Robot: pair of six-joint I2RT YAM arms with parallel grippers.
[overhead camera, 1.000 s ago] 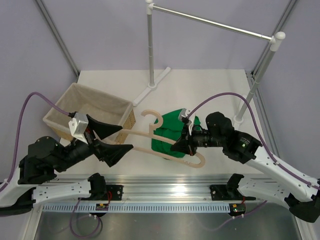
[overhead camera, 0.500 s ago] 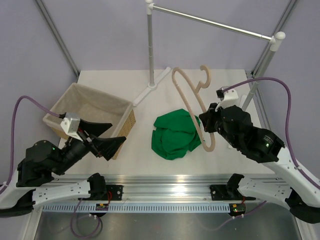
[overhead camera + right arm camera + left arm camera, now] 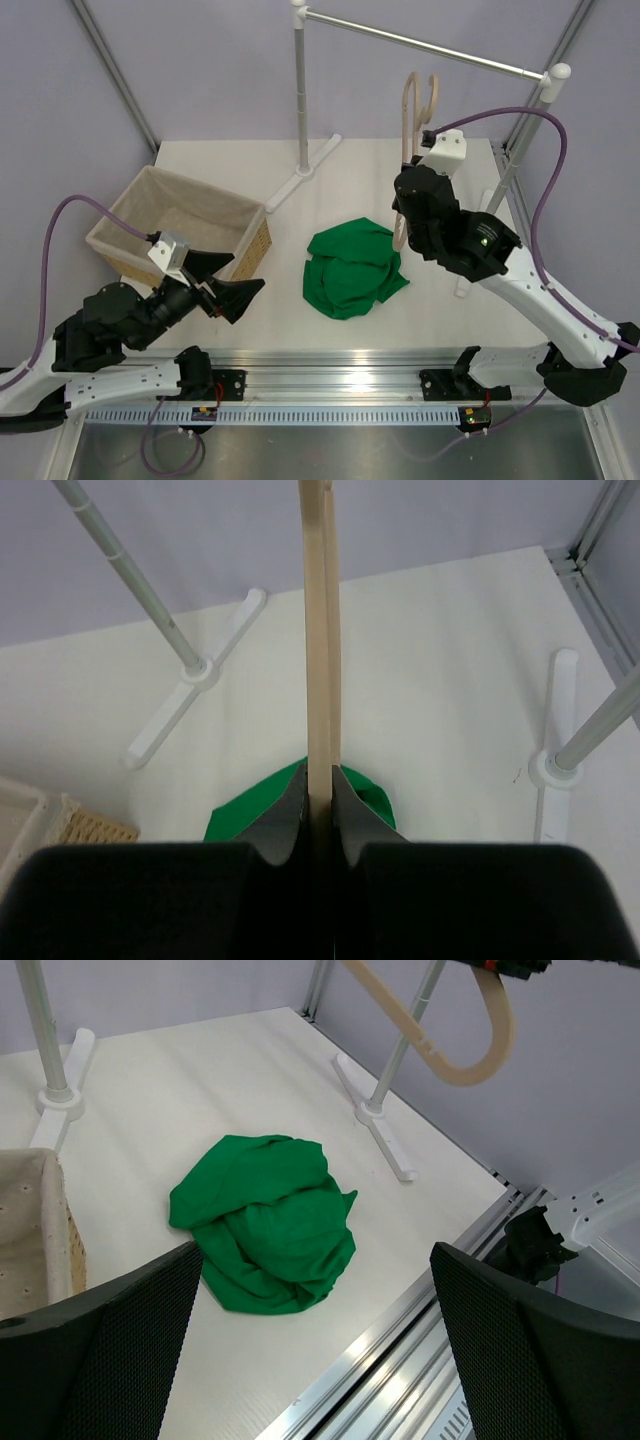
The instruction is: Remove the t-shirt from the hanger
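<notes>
My right gripper moves outward next, brings the hanger's hook over the silver bar (image 3: 424,46) and releases it there, since that bar lies outward of my gripper.
The green t-shirt (image 3: 350,270) lies crumpled in a heap on the white table, free of the hanger; it also shows in the left wrist view (image 3: 265,1222) and the right wrist view (image 3: 250,820). My right gripper (image 3: 402,212) is shut on the beige wooden hanger (image 3: 410,110) and holds it upright above the table, its hook near the silver rail. In the right wrist view the hanger (image 3: 320,630) is pinched between the jaws of that gripper (image 3: 320,790). The hanger also shows in the left wrist view (image 3: 440,1050). My left gripper (image 3: 225,280) is open and empty, left of the shirt (image 3: 315,1290).
A lined wicker basket (image 3: 180,215) stands at the left. The silver rail (image 3: 420,45) spans the back on two posts (image 3: 300,90) (image 3: 520,150), whose white feet rest on the table. An aluminium rail (image 3: 330,365) runs along the near edge.
My right gripper lifted the hanger higher and swung it upright toward the rail. The shirt stayed behind in a heap. My left gripper stayed at the left, open.
</notes>
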